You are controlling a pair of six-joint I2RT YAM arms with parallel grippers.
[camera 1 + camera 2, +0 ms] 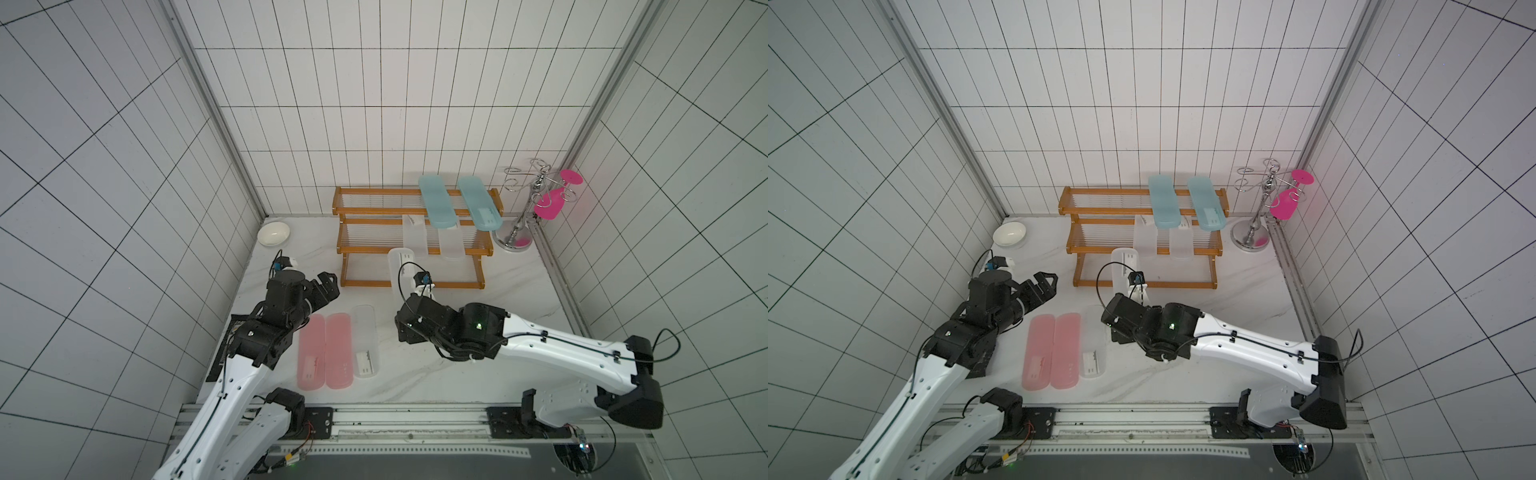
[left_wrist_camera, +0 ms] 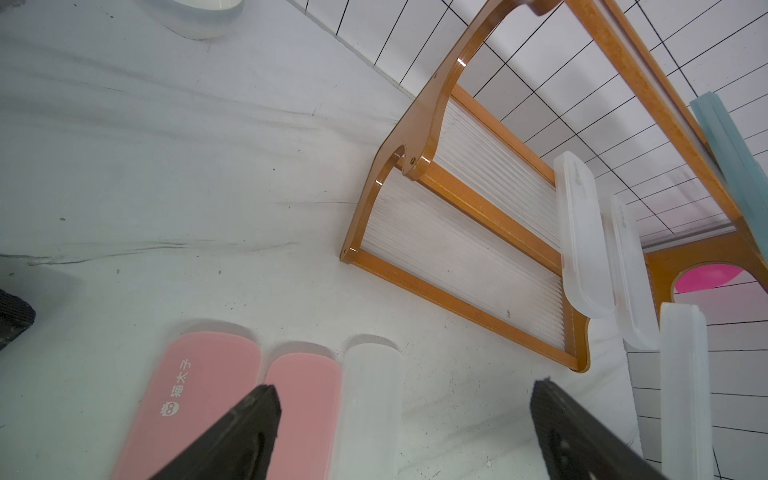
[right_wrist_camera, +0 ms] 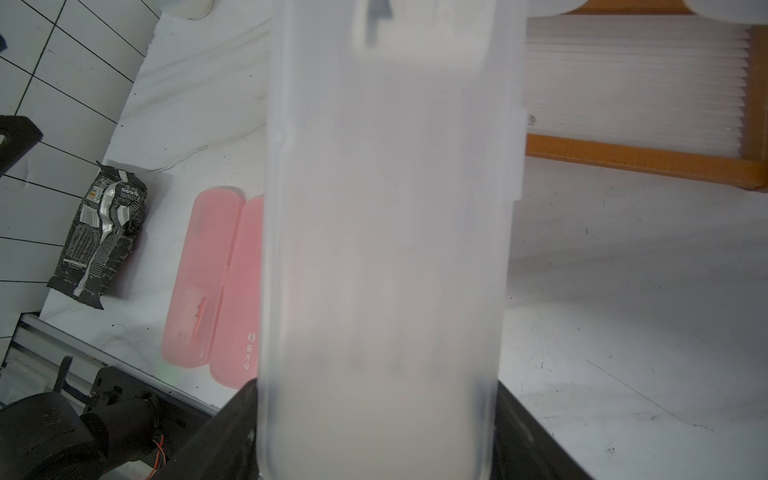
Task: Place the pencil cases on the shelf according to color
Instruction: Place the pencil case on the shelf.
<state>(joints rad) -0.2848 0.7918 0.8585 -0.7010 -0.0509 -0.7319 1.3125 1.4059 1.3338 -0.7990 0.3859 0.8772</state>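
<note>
The right gripper moves outward to the middle level's bare stretch (image 1: 386,233) next and releases the clear case there, beside the matching frosted ones.
The orange-brown shelf (image 1: 409,250) stands at the back of the table. Two teal pencil cases (image 1: 436,201) (image 1: 478,201) lie across its top tier. Two frosted clear ones (image 1: 413,237) (image 1: 451,245) rest on the middle tier. My right gripper (image 3: 378,399) is shut on another frosted clear case (image 1: 398,266), held end-on in front of the shelf's lowest tier. On the table near the front lie two pink cases (image 1: 311,353) (image 1: 338,351) and a clear one (image 1: 365,340), side by side. My left gripper (image 2: 403,388) hovers open and empty above their far ends.
A white bowl (image 1: 273,233) sits at the back left. A chrome wire stand (image 1: 515,232) with a pink glass (image 1: 552,199) fills the back right corner. A black foil packet (image 3: 99,237) lies by the table's left edge, under my left arm.
</note>
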